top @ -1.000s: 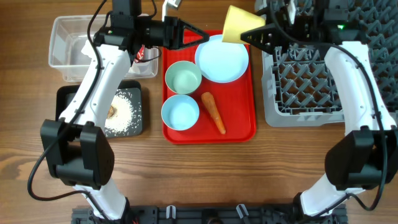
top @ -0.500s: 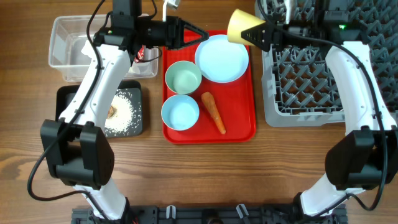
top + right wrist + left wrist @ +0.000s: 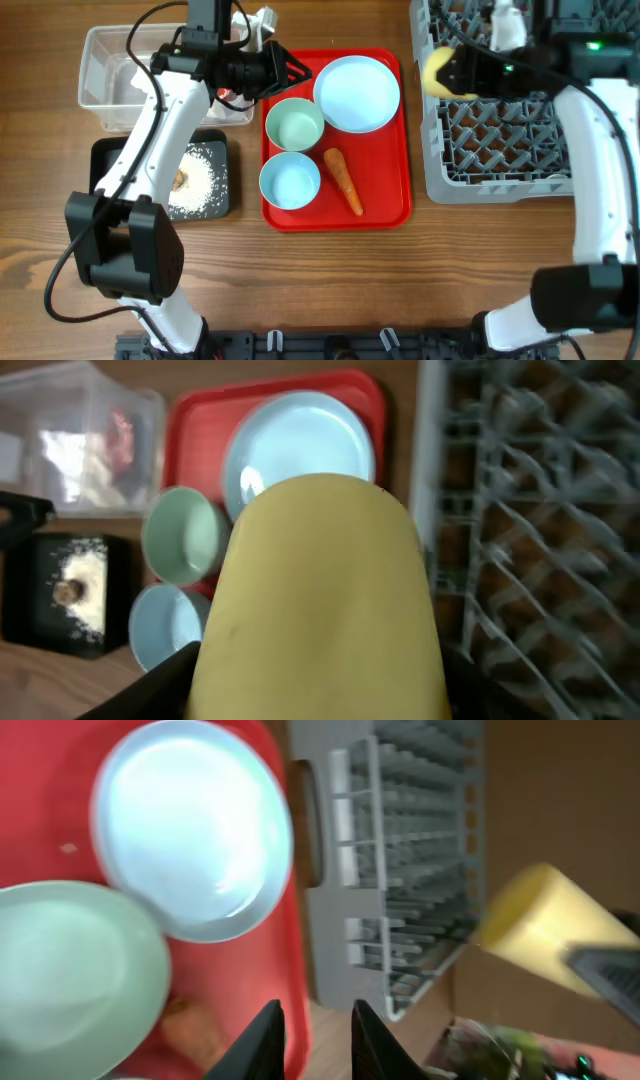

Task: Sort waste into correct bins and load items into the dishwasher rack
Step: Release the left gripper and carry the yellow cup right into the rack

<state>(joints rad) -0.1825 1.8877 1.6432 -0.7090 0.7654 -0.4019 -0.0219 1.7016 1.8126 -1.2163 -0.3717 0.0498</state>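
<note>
My right gripper is holding the small yellow cup (image 3: 437, 73) and will move back and down among the near wires of the grey rack to release it, as those pegs are empty.
My right gripper (image 3: 452, 72) is shut on the small yellow cup (image 3: 437, 73) and holds it lying on its side above the left edge of the grey dishwasher rack (image 3: 500, 140). In the right wrist view the yellow cup (image 3: 320, 590) fills the middle between dark fingers. My left gripper (image 3: 292, 72) hovers over the red tray's far left corner, slightly open and empty. On the tray lie the light blue plate (image 3: 357, 93), the pale green bowl (image 3: 294, 124), the light blue bowl (image 3: 290, 181) and the carrot (image 3: 343, 181).
The clear tub (image 3: 110, 75) at far left holds a red wrapper (image 3: 122, 435) and white napkin (image 3: 75, 455). In front of it the black tray (image 3: 105, 160) carries rice (image 3: 200, 180) and a brown lump (image 3: 180, 180). The red tray (image 3: 390, 205) lies beside the rack.
My right gripper has carried the yellow cup right, from above the tray's far corner to over the rack. My left gripper has drawn back a little leftward and its fingers have parted slightly.
</note>
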